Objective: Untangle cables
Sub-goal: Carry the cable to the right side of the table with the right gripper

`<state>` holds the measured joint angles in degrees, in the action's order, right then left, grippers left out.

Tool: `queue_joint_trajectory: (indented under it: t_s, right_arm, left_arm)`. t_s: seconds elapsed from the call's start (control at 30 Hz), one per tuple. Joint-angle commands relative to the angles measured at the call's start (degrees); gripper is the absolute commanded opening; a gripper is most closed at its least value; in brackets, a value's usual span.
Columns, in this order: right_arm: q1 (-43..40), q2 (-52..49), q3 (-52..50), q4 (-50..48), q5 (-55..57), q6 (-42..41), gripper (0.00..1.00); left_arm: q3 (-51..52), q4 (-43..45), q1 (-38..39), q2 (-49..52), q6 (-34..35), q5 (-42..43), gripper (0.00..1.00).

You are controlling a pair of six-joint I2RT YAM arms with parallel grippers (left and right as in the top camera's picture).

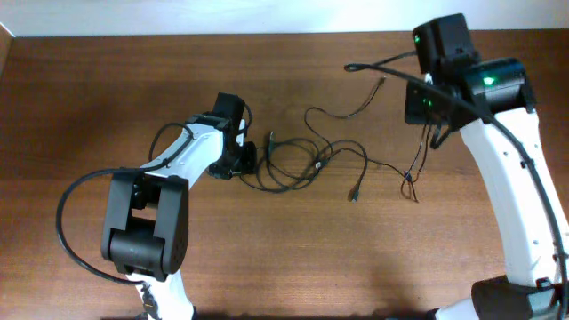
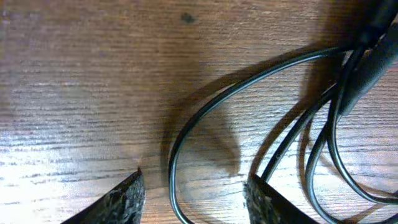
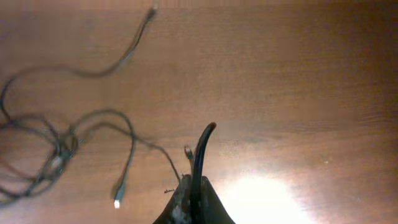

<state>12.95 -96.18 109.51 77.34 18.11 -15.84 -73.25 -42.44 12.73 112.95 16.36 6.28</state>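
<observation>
My right gripper should next swing to the right in the overhead view and then go down to release the black cable, since bare tabletop lies below on that side.
The cables (image 1: 298,164) are thin black cords sprawled in loose loops across the middle of the wooden table (image 1: 107,80). My left gripper (image 1: 246,160) sits low at the left end of the tangle. In the left wrist view its jaws (image 2: 194,194) stand apart, with one cable loop (image 2: 181,134) lying loose between the fingers (image 2: 121,200). My right gripper (image 1: 434,129) hovers above the right end. Seen from the right wrist, it (image 3: 194,194) is shut on a black cable (image 3: 201,149) that sticks up past the fingertips. The rest of the tangle (image 3: 56,152) lies at the left.
A free plug end (image 1: 354,194) lies on the table below the tangle, and another (image 1: 382,82) reaches toward the back. A thicker plug body (image 2: 367,62) rests at the upper right of the left wrist view. Thick arm wires (image 1: 76,191) loop beside the left arm.
</observation>
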Motion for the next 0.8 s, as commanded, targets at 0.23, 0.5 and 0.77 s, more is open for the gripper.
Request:
queue_joint_trajectory:
  t_s: [0.23, 0.5, 0.77]
  right_arm:
    - [-1.36, 6.86, 35.12, -1.36, -0.96, -0.92, 0.04]
    - [-1.38, 7.58, 43.28, -4.68, 4.92, 2.54, 0.04]
    - [-2.95, 0.63, 43.28, 2.12, 9.51, 2.47, 0.04]
  left_arm:
    - [-0.61, 1.38, -0.11, 0.72, -1.44, 0.35, 0.55]
    - [-0.61, 1.16, -0.09, 0.72, -1.44, 0.35, 0.57]
    - [-0.61, 0.96, -0.09, 0.72, -1.44, 0.37, 0.58]
